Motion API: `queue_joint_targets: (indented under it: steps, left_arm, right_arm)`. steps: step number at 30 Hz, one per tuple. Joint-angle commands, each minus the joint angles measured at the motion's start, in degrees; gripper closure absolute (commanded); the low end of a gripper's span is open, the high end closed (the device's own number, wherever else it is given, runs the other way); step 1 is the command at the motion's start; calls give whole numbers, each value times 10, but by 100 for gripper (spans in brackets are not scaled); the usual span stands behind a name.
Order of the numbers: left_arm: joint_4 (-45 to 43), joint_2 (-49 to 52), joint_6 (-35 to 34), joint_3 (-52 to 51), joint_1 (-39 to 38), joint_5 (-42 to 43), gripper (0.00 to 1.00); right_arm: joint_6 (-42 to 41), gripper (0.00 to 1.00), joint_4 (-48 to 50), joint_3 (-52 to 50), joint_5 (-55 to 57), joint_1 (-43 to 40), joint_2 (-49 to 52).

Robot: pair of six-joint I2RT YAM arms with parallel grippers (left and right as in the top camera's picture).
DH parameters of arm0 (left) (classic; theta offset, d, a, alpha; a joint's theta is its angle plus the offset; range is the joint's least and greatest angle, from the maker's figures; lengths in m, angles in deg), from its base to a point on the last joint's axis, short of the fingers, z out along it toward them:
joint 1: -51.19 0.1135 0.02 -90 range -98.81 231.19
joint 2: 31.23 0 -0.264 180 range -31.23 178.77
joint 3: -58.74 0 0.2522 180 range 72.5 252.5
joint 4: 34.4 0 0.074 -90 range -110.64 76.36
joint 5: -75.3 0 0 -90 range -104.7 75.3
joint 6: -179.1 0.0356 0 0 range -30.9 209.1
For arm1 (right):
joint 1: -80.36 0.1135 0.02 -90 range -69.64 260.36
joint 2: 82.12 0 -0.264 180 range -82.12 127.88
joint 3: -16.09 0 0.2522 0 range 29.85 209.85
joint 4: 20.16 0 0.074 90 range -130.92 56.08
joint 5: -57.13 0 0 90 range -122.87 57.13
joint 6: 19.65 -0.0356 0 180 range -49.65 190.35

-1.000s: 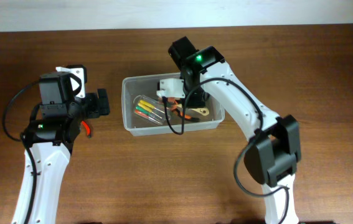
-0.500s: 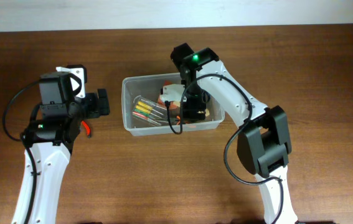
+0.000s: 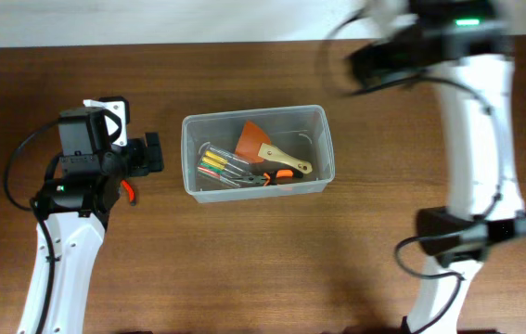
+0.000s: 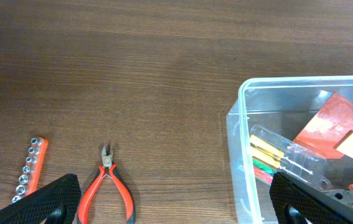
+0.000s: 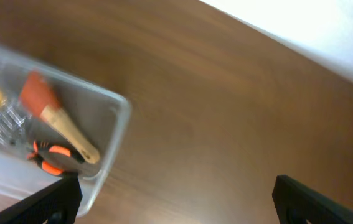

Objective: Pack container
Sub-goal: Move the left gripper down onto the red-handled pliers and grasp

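Observation:
The left gripper moves down toward the red pliers and around their handle nearer the tub [image 3: 130, 192] [image 4: 124, 194] next, since the spread handles leave a gap for one fingertip.
The container [image 3: 189, 158] is a clear plastic tub at the table's middle. Inside lie a red scraper with a wooden handle [image 3: 255, 140], a clear pack of screwdrivers [image 3: 218, 163] and orange-handled pliers [image 3: 276, 175]. My left gripper [image 3: 154, 153] hovers open just left of the tub, with nothing between its fingers [image 4: 55, 200]. Below it on the wood lie red pliers [image 4: 106, 188]. My right gripper [image 3: 376, 61] is raised and blurred at the far right, open and empty. Its wrist view shows the container [image 5: 117, 127] at the left with the scraper [image 5: 56, 117].
An orange strip of sockets [image 4: 29, 170] lies left of the red pliers, near the left gripper's finger. A white wall [image 3: 151, 19] runs behind the table's far edge. Bare wood [image 3: 263, 269] lies in front of the tub.
My right gripper has opened over the tub, leaving the scraper inside, then swung up and away to the far right. The left arm has not moved.

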Motion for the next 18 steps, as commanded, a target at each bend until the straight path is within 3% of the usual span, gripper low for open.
queue_joint_targets:
  steps: [1, 4, 8, 11, 18]
  left_arm:
    - [-2, 4, -6, 9, 3, 33, 1]
    - [7, 4, -5, 9, 3, 47, 1]
    - [52, 9, -5, 9, 3, -58, 0]
    - [87, 27, -5, 9, 3, -121, 11]
    - [140, 125, -51, 10, 41, -39, 11]
  right_arm:
    - [-129, 2, -37, 3, -70, -76, 5]
    - [-132, 2, -66, -8, -89, -137, 11]
    - [-137, 2, -66, -36, -89, -187, 11]
    - [-137, 2, -64, -44, -89, -210, 11]
    - [-137, 2, -61, -45, -89, -220, 11]
